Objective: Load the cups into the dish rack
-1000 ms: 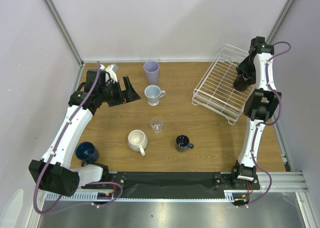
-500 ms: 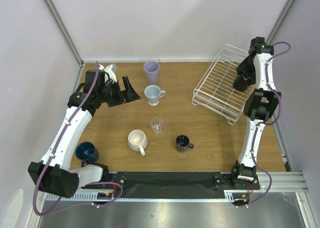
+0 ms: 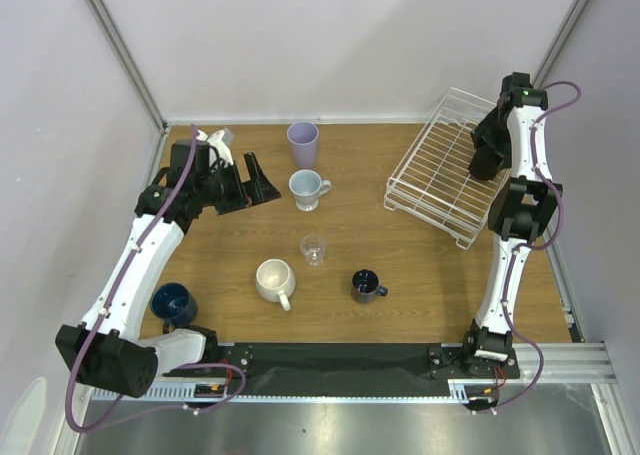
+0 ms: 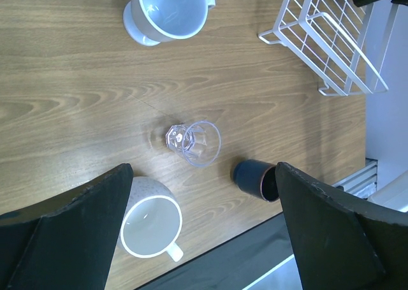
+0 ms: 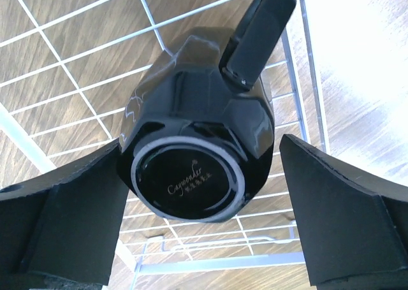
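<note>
The small dark cup is below my left gripper and to its right in the top view, so I will move that gripper down onto the cup's rim, opposite the cup's handle.
The white wire dish rack [image 3: 430,180] stands at the far right. My right gripper [image 3: 486,163] hangs over its right side, open, its fingers either side of a black mug [image 5: 197,111] that rests upside down on the rack wires [image 5: 76,67]. My left gripper [image 3: 252,180] is open and empty, held above the table at the far left. On the table stand a lavender tumbler [image 3: 302,143], a pale blue-white mug [image 3: 307,188], a clear glass [image 3: 314,249], a cream mug [image 3: 274,280], a small dark cup with a terracotta rim [image 3: 366,285] and a navy cup [image 3: 173,303].
The left wrist view looks down on the pale mug [image 4: 167,9], the glass [image 4: 194,142], the cream mug [image 4: 150,223], the small dark cup [image 4: 255,178] and a rack corner [image 4: 325,41]. Grey walls close the table at the back and both sides.
</note>
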Controlling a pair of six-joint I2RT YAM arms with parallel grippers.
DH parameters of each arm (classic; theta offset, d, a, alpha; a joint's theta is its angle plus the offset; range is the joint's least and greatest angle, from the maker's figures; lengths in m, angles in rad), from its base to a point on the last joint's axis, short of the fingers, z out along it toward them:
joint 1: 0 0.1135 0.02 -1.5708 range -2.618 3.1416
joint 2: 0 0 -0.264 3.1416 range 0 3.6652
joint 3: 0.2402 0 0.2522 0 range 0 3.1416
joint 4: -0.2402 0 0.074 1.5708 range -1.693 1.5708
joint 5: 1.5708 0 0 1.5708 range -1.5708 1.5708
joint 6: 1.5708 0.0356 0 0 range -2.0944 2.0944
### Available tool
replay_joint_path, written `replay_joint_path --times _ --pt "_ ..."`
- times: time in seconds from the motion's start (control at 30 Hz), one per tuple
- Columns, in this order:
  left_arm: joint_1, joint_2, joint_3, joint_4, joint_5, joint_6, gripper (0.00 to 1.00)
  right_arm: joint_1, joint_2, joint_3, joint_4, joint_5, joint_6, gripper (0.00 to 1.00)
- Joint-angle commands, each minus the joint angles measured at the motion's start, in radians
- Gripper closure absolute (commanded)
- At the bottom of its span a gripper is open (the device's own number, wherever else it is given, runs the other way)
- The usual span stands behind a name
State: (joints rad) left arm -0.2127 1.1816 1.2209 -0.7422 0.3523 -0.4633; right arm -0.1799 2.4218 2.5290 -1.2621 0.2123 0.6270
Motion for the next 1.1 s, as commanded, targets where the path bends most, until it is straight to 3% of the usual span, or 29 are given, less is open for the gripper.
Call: replay_joint_path --times 0.0,0.4,0.7,0.83,1.07 --pt "0.01 -0.028 -0.011 0.029 0.022 -0.017 0.0 -0.004 -0.009 0.047 0.018 0.01 -0.019 0.0" --pt "-0.016 0.001 -0.001 0.067 -0.038 -0.018 0.01 -0.001 -0.128 0.076 0.02 0.009 -0.029 0.0" --pt "-0.172 0.052 0.055 -0.045 -0.239 0.049 0.01 0.029 -0.306 0.045 -0.026 0.042 -0.111 0.0" --pt "-0.227 0.085 0.086 -0.069 -0.256 0.037 0.06 0.078 -0.445 -0.053 -0.059 0.047 -0.154 0.02" --pt "-0.261 0.223 0.193 -0.181 -0.253 -0.015 0.19 0.25 -0.807 -0.527 0.065 -0.016 -0.167 0.11"
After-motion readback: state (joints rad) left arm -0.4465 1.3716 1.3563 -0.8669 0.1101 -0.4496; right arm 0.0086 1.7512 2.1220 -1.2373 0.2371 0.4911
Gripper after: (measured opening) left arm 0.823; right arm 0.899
